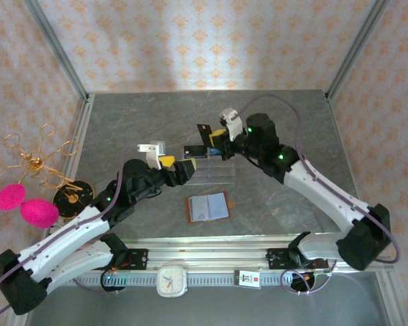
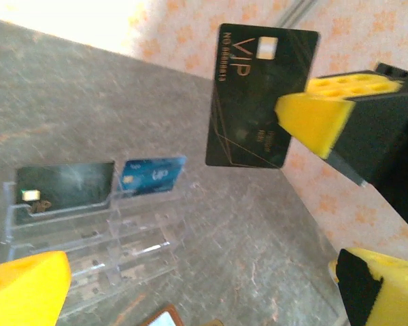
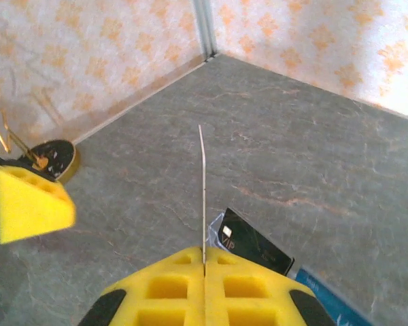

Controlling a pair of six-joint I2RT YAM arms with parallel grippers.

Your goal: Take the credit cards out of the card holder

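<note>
The right gripper tips its fingers downward next and brings the VIP card down to the stand's slot with the matching black card (image 1: 195, 151) (image 3: 254, 242). It then releases the card, since that slot lies below it.
The card holder, a brown wallet, lies open and flat on the table in front of a clear acrylic stand (image 1: 207, 170). Pale pages (image 1: 211, 206) show on its open inside. My right gripper (image 1: 217, 140) is shut on a black VIP card (image 2: 258, 95), held upright in the air above the stand; the right wrist view shows that card edge-on (image 3: 202, 190) between the pads. My left gripper (image 1: 179, 165) hangs open just left of it with nothing between its fingers (image 2: 27, 288). The stand (image 2: 88, 231) holds another black card (image 2: 64, 187) and a blue card (image 2: 149, 175).
A gold wire ornament (image 1: 34, 159) on a black disc (image 1: 71, 197) and two pink balls (image 1: 27, 204) stand at the table's left edge. A white clock (image 1: 171, 280) sits on the front rail. Patterned walls close the back and sides.
</note>
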